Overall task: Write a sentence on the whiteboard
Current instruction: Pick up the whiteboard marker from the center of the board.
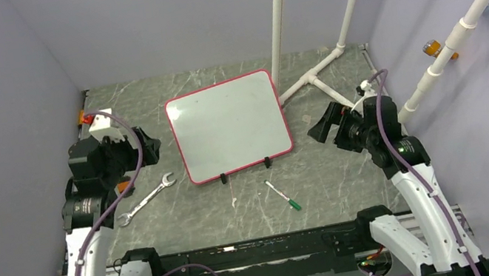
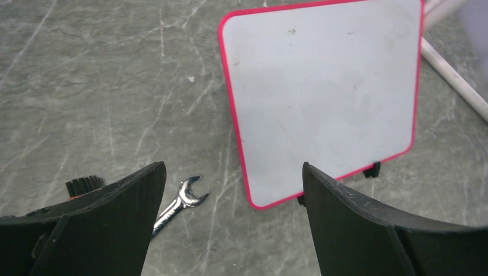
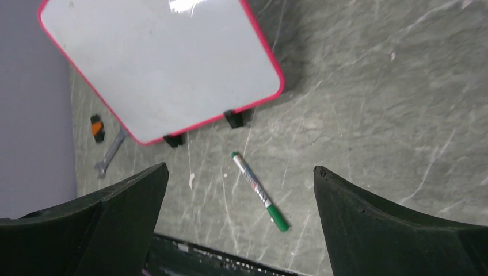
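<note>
My right gripper will move down and to the left in the top view next, onto the marker's white body (image 1: 278, 191) (image 3: 251, 177), because the marker is below it on that side.
The whiteboard (image 1: 229, 125) with its red-pink frame and two black clip feet lies mid-table. It also shows in the left wrist view (image 2: 322, 98) and the right wrist view (image 3: 158, 66). Its face is blank; no sentence shows. A white marker with a green cap (image 1: 283, 196) lies in front of the board, capped, also in the right wrist view (image 3: 259, 191). My left gripper (image 1: 146, 145) is open and empty, left of the board. My right gripper (image 1: 322, 125) is open and empty, right of the board, raised above the table.
A silver wrench (image 1: 145, 199) lies left of the board's near corner, also in the left wrist view (image 2: 179, 205). White pipes (image 1: 314, 77) stand and lie at the back right. An orange-black clip (image 3: 96, 127) sits at the far left edge. Purple walls surround the table.
</note>
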